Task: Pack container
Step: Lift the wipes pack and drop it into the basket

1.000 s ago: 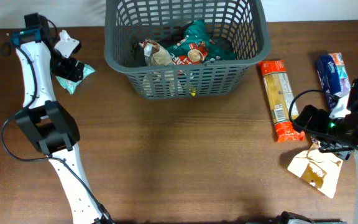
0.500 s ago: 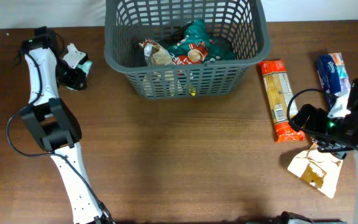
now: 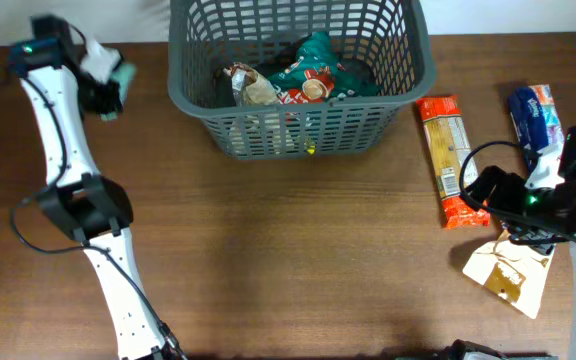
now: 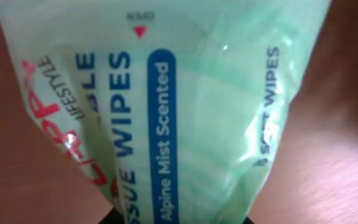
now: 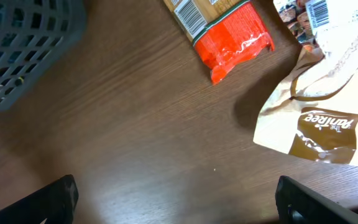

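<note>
I need to lift my left gripper and swing it over the snack packets to release, as their basket is to its right in the overhead view.
The container (image 3: 298, 132) is a dark grey lattice basket at the table's far middle, with several snack packets inside. Its corner shows in the right wrist view as the container (image 5: 17, 50). My left gripper (image 3: 101, 88) is left of it, shut on a pale green wipes packet (image 3: 111, 72). In the left wrist view the wipes packet (image 4: 166, 99) fills the frame, pinched at its lower end by my left gripper (image 4: 179, 219). My right gripper (image 3: 495, 192) hovers at the right, and in its wrist view the right gripper (image 5: 182, 205) stands open over bare wood.
An orange-red packet (image 3: 445, 160) lies right of the basket, also seen as the orange-red packet (image 5: 229, 37). A blue packet (image 3: 535, 118) lies at the far right. A tan packet (image 3: 508, 275) lies near the front right, also seen as the tan packet (image 5: 316, 118).
My left gripper has shut on the wipes packet and lifted it slightly. The right arm has not moved.
</note>
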{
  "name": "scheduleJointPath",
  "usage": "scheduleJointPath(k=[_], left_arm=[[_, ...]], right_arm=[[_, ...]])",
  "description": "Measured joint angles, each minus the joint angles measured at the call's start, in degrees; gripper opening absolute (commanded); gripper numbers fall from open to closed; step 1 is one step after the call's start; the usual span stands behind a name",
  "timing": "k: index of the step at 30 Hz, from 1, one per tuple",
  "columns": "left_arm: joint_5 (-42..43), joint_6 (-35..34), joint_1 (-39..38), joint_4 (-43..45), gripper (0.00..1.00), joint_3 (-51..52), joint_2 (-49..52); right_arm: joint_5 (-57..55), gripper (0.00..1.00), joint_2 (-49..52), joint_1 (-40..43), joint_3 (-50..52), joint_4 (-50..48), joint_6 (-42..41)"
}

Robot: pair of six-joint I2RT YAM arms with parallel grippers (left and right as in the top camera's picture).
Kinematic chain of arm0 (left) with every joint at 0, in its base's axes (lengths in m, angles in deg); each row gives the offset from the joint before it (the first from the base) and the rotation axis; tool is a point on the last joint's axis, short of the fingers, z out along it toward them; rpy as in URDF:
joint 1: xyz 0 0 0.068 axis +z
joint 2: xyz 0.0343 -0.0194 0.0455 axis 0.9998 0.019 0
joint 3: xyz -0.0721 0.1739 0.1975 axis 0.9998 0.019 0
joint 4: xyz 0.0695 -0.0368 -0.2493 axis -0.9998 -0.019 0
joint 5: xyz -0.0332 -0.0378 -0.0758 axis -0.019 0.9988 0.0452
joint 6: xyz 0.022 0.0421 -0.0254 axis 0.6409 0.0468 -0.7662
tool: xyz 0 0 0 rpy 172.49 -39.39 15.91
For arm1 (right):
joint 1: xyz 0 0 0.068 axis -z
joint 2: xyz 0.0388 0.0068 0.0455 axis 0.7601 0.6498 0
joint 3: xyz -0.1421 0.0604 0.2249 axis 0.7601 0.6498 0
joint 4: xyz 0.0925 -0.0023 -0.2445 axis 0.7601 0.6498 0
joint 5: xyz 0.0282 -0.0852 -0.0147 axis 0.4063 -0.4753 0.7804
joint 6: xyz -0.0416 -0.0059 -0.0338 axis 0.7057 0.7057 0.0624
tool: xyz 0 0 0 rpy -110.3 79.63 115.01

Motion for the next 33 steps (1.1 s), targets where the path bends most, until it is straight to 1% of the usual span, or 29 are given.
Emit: scheduleJointPath(k=[1, 4, 8, 11, 15, 19, 23, 27, 33], left_arm=[[1.75, -1.14, 0.00, 0.39, 0.02, -2.67, -0.66], [7.89, -3.87, -0.02, 2.01, 0.02, -4.92, -5.25], [16.22, -6.84, -0.59, 8.15, 0.02, -5.20, -15.13], [20.06, -7.89, -2.16, 12.22, 0.02, -5.49, -22.86], [24.02, -7.78, -7.43, 13.35, 0.02, -7.06, -31.28], [26.77, -6.34, -14.99, 13.25, 0.02, -7.37, -34.18], [25.70, -3.82, -21.33, 13.33, 0.02, -3.32, -33.64], [21.18, -2.40, -26.27, 16.28, 0.02, 5.20, -32.57], [17.25, -2.03, -29.66, 21.70, 0.02, 18.12, -31.47]], right_arm=[[0.02, 0.99, 0.00, 0.00, 0.00, -0.02, 0.04], [0.22, 0.99, 0.00, 0.00, 0.00, 0.00, 0.04], [0.31, 0.99, 0.00, 0.00, 0.00, -0.02, 0.02], [0.42, 0.99, 0.00, 0.00, 0.00, -0.02, 0.04], [0.44, 0.99, 0.00, 0.00, 0.00, -0.04, 0.04], [0.44, 0.99, 0.00, 0.00, 0.00, -0.11, 0.04], [0.44, 0.99, 0.00, 0.00, 0.00, -0.26, 0.07], [0.44, 0.99, 0.00, 0.00, 0.00, -0.26, 0.07], [0.44, 0.99, 0.00, 0.00, 0.00, -0.26, 0.04]])
